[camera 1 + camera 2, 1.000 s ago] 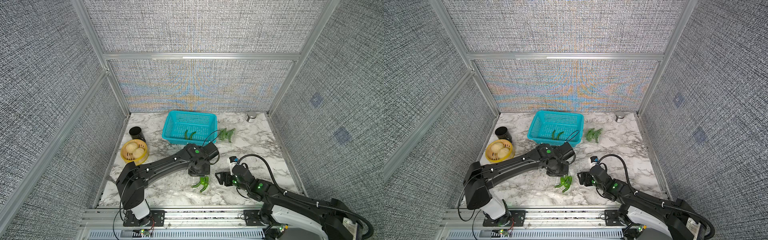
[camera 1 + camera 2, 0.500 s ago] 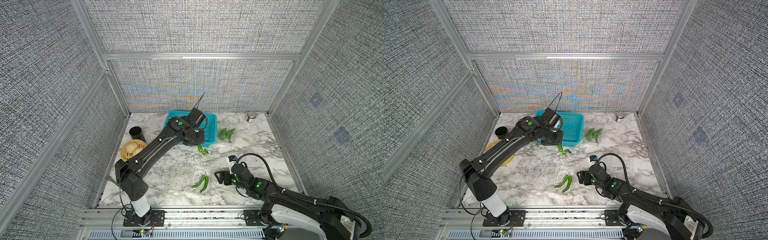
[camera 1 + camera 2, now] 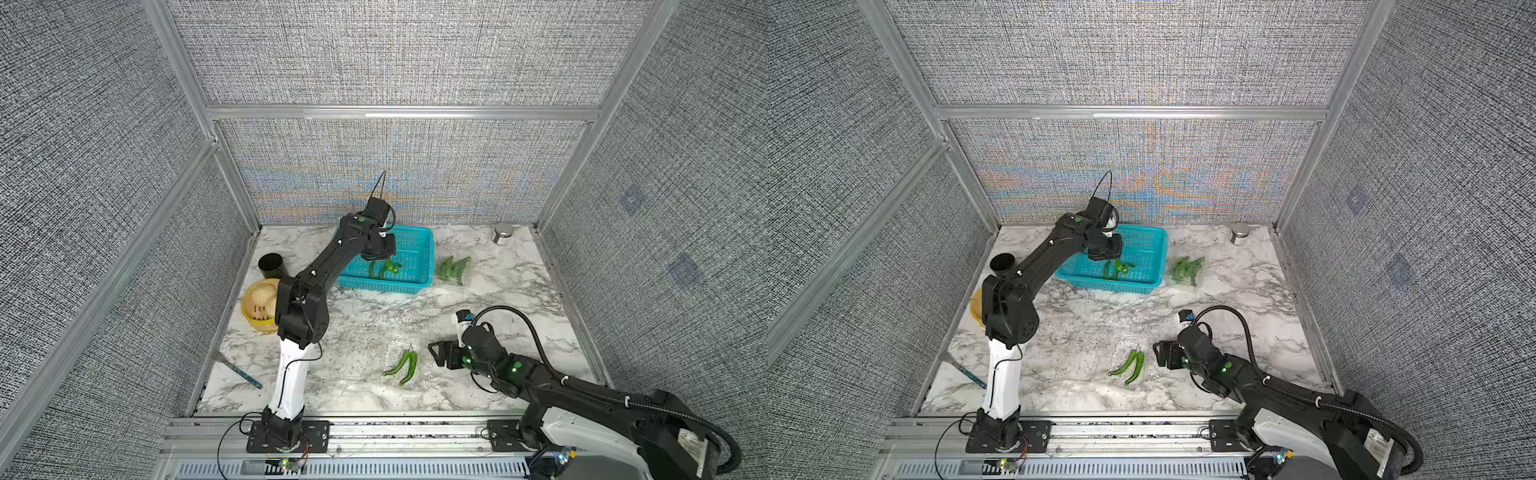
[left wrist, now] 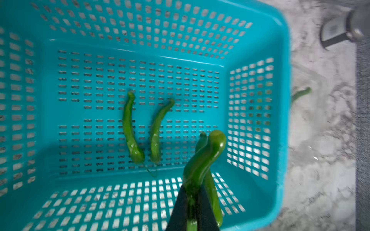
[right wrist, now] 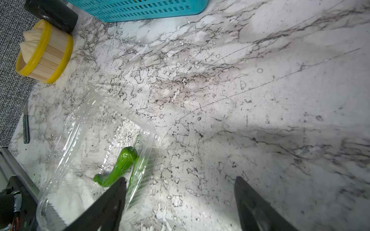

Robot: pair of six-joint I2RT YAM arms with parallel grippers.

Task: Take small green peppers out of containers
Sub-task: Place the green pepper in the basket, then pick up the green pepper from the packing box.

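I will lower my left gripper toward the bottom of the basket next, beside the lying peppers, and release its small green pepper there, because it is already over the open basket.
My left gripper (image 4: 192, 198) is shut on small green peppers (image 4: 202, 160), one thick and a slimmer one behind it, and hangs over the teal basket (image 4: 140, 30). Two more peppers (image 4: 130, 130) lie on the basket floor. Both top views show this gripper (image 3: 380, 253) (image 3: 1106, 253) above the basket (image 3: 386, 286). A clear container (image 5: 84, 140) near the front holds two peppers (image 5: 120, 166) (image 3: 405, 363). My right gripper (image 5: 180, 180) (image 3: 434, 355) stands open beside it, one finger next to its wall. A second clear container with several peppers (image 3: 451, 270) lies right of the basket.
A yellow steamer (image 3: 259, 303) and a black cup (image 3: 270, 266) stand at the left. A small metal tin (image 3: 503, 232) sits in the back right corner. A slim teal-handled tool (image 3: 241, 372) lies near the front left edge.
My left arm has swung from the front container up and back to the basket, carrying peppers. The right arm has stayed put.
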